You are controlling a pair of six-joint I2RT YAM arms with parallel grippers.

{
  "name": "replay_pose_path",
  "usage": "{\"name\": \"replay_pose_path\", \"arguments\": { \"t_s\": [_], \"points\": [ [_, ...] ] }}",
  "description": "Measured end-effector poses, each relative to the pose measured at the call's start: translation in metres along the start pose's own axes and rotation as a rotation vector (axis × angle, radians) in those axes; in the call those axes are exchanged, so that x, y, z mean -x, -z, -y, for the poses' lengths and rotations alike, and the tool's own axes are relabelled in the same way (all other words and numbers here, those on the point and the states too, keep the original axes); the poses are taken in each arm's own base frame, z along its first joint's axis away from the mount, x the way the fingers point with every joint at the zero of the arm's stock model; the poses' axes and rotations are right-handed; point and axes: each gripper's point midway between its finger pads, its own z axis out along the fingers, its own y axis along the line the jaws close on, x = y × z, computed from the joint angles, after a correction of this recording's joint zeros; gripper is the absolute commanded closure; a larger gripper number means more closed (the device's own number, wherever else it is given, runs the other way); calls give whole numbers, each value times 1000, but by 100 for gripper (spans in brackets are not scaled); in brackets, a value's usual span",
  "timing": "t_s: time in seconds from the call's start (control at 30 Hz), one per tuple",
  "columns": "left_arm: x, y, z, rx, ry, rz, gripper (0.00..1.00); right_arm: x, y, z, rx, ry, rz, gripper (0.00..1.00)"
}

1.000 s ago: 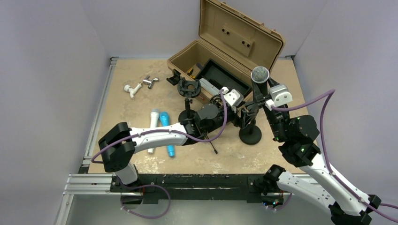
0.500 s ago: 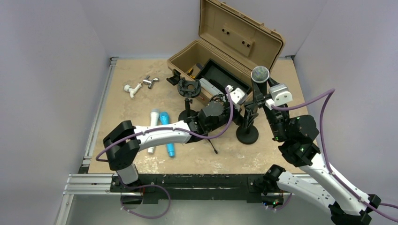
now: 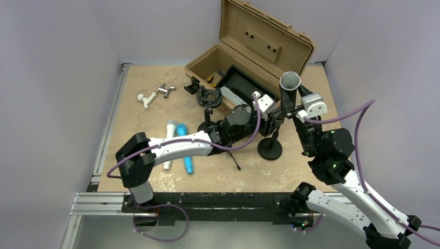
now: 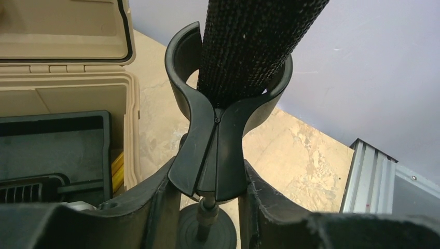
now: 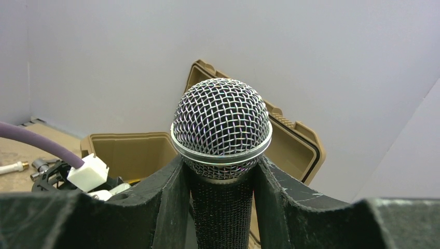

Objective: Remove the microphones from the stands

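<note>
My right gripper is going to rise next and pull the microphone out of its clip. Then it will lower the microphone and let go of it beside the toolbox, where the tabletop is bare.
A black microphone (image 3: 288, 89) with a silver mesh head (image 5: 222, 127) sits in the black clip (image 4: 228, 111) of a stand with a round black base (image 3: 270, 149). My right gripper (image 3: 294, 106) is shut on the microphone's black handle (image 5: 222, 212) just under the head. My left gripper (image 3: 271, 115) is shut on the neck of the stand's clip (image 4: 212, 171), below the cradle. The stand leans, its base nearer the arms than the microphone's head.
An open tan toolbox (image 3: 249, 57) stands behind the stand. A second empty stand with a ring holder (image 3: 208, 98) is to the left. A white and a blue microphone (image 3: 183, 139) lie on the table at left, with white and metal fittings (image 3: 154, 94) further back.
The stand's base has moved slightly left. The microphone head has risen slightly. Both grippers stay shut.
</note>
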Motion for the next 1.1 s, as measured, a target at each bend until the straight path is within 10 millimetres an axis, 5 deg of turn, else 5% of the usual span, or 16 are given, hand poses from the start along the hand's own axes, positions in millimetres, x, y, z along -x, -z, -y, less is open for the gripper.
{"name": "replay_pose_path", "arguments": {
  "t_s": [0.27, 0.47, 0.7, 1.0, 1.1],
  "points": [
    [-1, 2, 1, -5, 3, 13, 100, 14, -7, 14, -75, -53, 25, 100],
    [-2, 8, 4, -32, 2, 29, 100, 61, -20, 76, -383, -207, 55, 100],
    [-3, 15, 11, -97, -23, 31, 99, 14, 9, 130, -754, -235, -84, 100],
    [-6, 18, 22, -157, -21, -14, 31, -56, 30, 159, -972, -167, -258, 100],
    [-13, 23, 25, -163, 5, -61, 21, -82, 29, 167, -1010, -154, -306, 100]
  ]
}}
